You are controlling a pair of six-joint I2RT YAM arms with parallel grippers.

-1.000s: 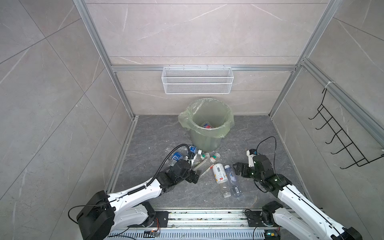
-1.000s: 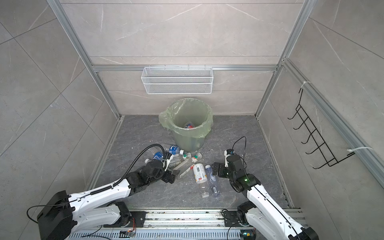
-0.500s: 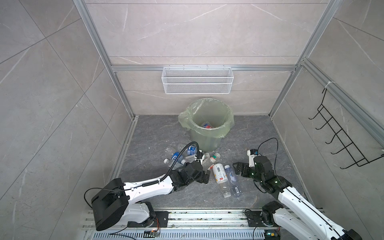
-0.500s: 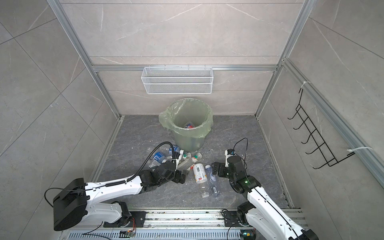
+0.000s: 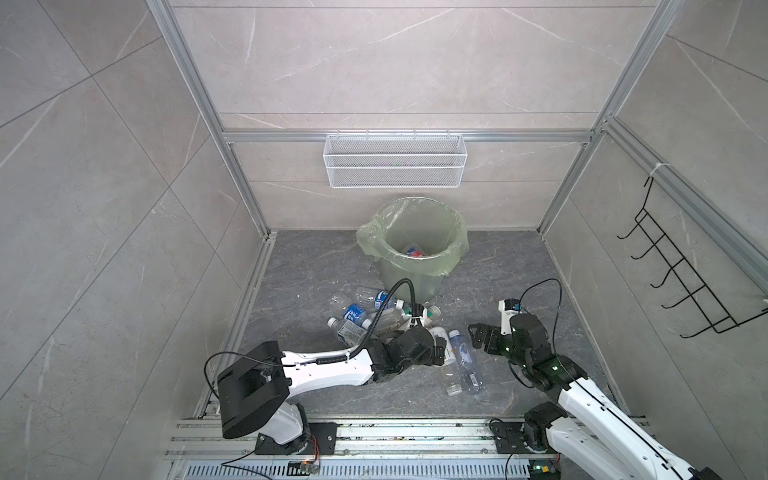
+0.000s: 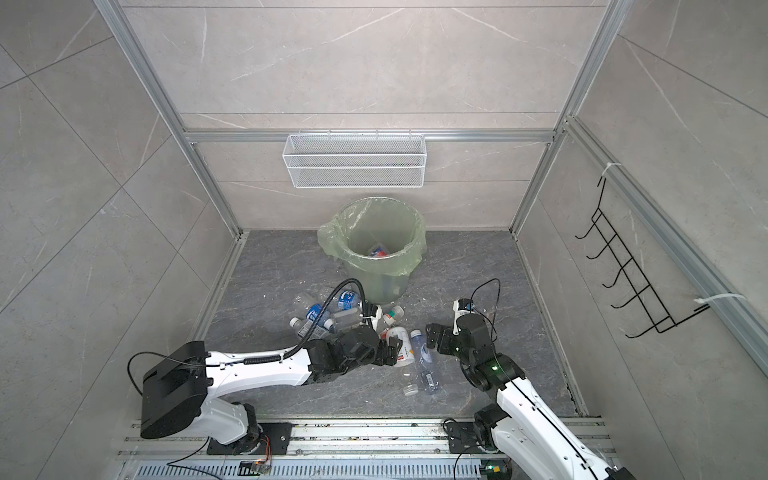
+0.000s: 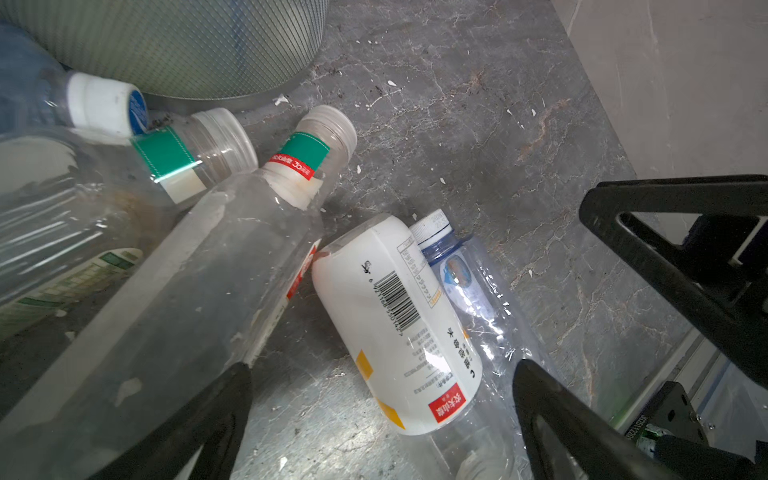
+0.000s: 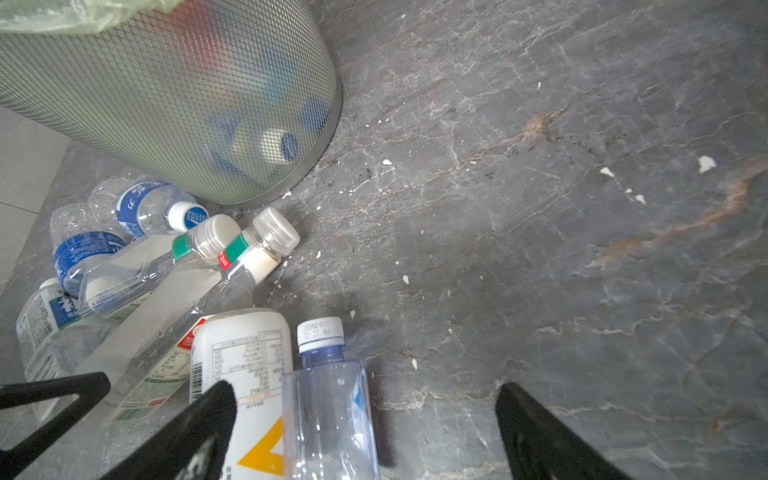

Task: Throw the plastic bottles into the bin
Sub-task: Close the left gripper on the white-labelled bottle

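Observation:
Next, my left gripper lowers open fingers astride the opaque white bottle's barcoded body point(image 6: 402, 348) point(image 7: 397, 324) and closes, as bare floor toward the green-collared bottle fits one finger.
Several plastic bottles point(image 5: 365, 320) lie in a heap on the floor in front of the bin point(image 5: 415, 249), which holds a few more. An opaque white bottle point(image 7: 395, 324) lies between the wide-apart fingers of my left gripper point(image 7: 382, 399), which is open and low over it. Against its side lies a blue-tinted clear bottle point(image 8: 328, 403), which sits inside the open jaws of my right gripper point(image 8: 365, 415), close to one finger. In both top views the left gripper point(image 6: 392, 351) and right gripper point(image 6: 432, 336) face each other across these two bottles point(image 6: 415, 353).
A white wire mesh basket point(image 5: 395, 160) hangs on the back wall above the bin. A black hook rack point(image 5: 681, 286) is on the right wall. Two green-collared clear bottles point(image 8: 245, 245) lie by the bin's base. Bare grey floor point(image 8: 540, 208) spreads to the right.
My left arm has swung right, from beside the heap to over the white bottle, its jaws staying wide. The right arm has hardly moved.

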